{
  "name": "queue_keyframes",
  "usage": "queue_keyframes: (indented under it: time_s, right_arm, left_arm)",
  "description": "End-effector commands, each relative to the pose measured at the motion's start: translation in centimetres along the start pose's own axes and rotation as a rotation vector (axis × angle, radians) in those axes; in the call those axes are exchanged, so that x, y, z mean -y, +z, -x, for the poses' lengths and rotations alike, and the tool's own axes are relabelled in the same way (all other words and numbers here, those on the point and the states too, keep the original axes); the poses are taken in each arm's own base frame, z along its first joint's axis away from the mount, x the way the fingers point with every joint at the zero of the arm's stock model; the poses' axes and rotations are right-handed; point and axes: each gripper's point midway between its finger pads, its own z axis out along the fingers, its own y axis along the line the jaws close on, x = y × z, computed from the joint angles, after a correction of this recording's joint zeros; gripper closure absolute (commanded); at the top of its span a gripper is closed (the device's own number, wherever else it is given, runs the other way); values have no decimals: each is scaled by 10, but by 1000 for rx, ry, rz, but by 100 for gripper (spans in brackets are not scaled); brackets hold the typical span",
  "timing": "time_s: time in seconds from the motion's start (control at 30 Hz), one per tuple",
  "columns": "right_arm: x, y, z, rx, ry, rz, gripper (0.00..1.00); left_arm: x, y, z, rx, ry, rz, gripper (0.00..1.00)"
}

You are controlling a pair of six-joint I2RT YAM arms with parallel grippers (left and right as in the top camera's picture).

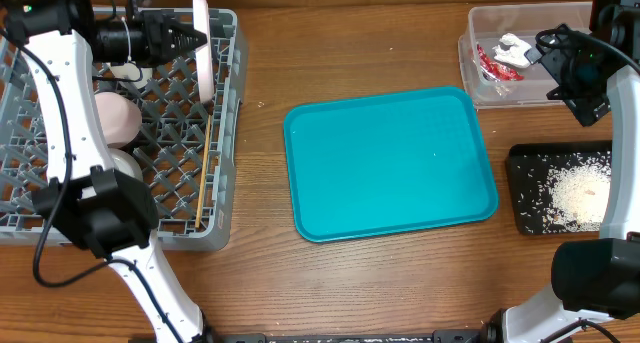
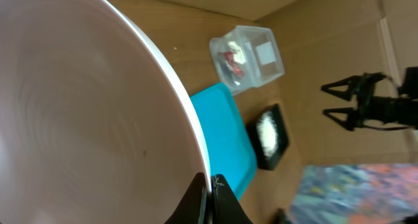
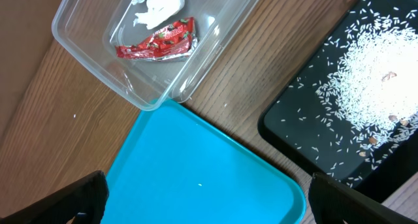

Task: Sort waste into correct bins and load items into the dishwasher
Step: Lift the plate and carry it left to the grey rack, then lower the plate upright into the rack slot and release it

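Note:
The plate goes down next in my left gripper to the grey dish rack's side nearest the teal tray, which is below, and the gripper releases it there.
My left gripper [image 1: 188, 33] is shut on the rim of the large white plate [image 1: 201, 45], holding it on edge over the far right part of the grey dish rack [image 1: 229, 108]. In the left wrist view the plate [image 2: 78, 113] fills the left side, its rim pinched between the fingers [image 2: 210, 196]. A white bowl [image 1: 116, 120], a second bowl [image 1: 127, 164] and chopsticks [image 1: 207, 178] lie in the rack. My right gripper [image 1: 556, 45] is open and empty above the clear tub [image 1: 520, 11], which holds the red wrapper [image 3: 158, 44] and the tissue [image 3: 157, 0]. Rice [image 3: 372, 87] lies in the black tray [image 3: 294, 129].
The flat teal tray [image 1: 390, 163] lies mid-table between the rack and the bins, with one rice grain on it [image 3: 200, 183]. The black tray [image 1: 530, 173] sits at the right edge, in front of the tub. My right arm's base [image 1: 590, 283] stands at the lower right.

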Motion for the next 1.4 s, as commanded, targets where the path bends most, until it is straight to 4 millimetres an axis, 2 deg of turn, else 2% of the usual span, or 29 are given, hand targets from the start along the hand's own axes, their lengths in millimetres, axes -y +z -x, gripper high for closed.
queue_keyframes:
  time_s: [0.0, 0.2, 0.37, 0.4, 0.43, 0.5, 0.53, 0.57, 0.77, 0.83, 1.0, 1.03, 1.17, 1.23, 1.37]
  right_arm:
    - [-1, -5, 4, 19, 4, 9, 0]
    - [-1, -5, 4, 19, 4, 9, 0]
    - [-1, -5, 4, 19, 5, 9, 0]
    - [-1, -5, 4, 19, 4, 9, 0]
    - [-1, -5, 4, 19, 4, 9, 1]
    - [-1, -5, 4, 19, 4, 9, 0]
    - [-1, -5, 4, 19, 4, 9, 0]
    - [-1, -5, 4, 19, 4, 9, 0]
    - [-1, -5, 4, 19, 4, 9, 0]
    - [-1, -5, 4, 19, 4, 9, 0]
    - [-1, -5, 4, 19, 5, 9, 0]
    - [-1, -5, 4, 19, 4, 9, 0]
    - [-1, -5, 4, 19, 4, 9, 0]
    - [-1, -5, 4, 19, 5, 9, 0]
    - [-1, -5, 4, 19, 5, 9, 0]
  left_arm:
    - [-2, 12, -2, 0, -3, -139, 96]
    - [-32, 23, -9, -26, -80, -146, 96]
    - [-39, 12, -6, -8, -156, -135, 94]
    - [-40, 10, -6, -5, -169, -132, 87]
    - [-44, 4, -6, 3, -202, -125, 66]
    - [-45, -3, -7, 10, -235, -125, 39]
    - [-45, -7, -8, 12, -250, -124, 17]
    - [-45, -10, -9, 14, -263, -123, 0]
    - [-28, -33, -10, 32, -295, -97, 0]
    - [-12, -40, -9, 45, -260, -82, 0]
    - [52, -69, -13, 93, -102, -3, 0]
    - [68, -81, -21, 99, -69, 96, 0]
    - [86, -115, -49, 129, -52, 480, 0]
    - [102, -125, -63, 155, -43, 590, 0]
    - [149, -114, -101, 128, 52, 585, 0]
